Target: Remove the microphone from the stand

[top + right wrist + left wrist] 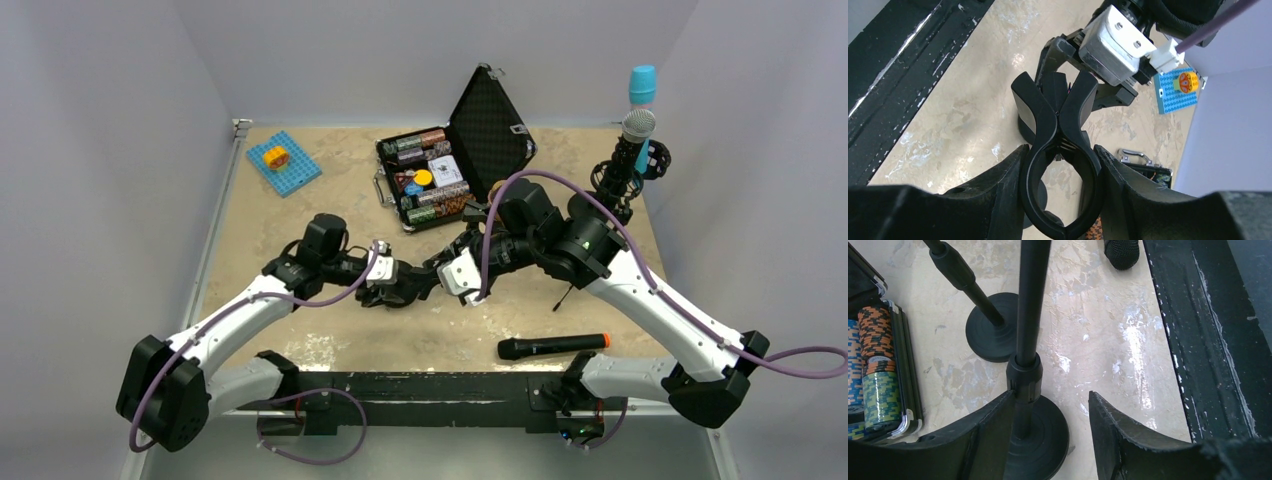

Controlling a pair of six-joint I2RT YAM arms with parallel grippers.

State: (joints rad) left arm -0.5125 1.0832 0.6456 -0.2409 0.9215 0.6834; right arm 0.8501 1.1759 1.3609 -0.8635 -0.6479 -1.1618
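Note:
The right gripper moves to the left in the top view, over the stand's round base (1024, 131), and releases the clip next, since its ring is already empty.
The black microphone (553, 346) with an orange end lies flat on the table near the front right, out of any stand; its mesh head shows in the left wrist view (1121, 252). The stand's black clip (1058, 125) is empty. My right gripper (1060, 150) is shut on the clip's ring, one finger on each side; it also shows in the top view (450, 272). My left gripper (1050, 395) is open around the stand's pole (1028, 305) just above its round base (1048, 435). The left finger touches the pole's collar and the right finger stands apart.
A second stand's base (993, 330) sits close by on the right. At the back right another stand (620, 175) holds a silver-headed microphone (638, 125), with a blue one (642, 85) above. An open case of poker chips (430, 180) and a blue stud plate (285, 162) lie at the back.

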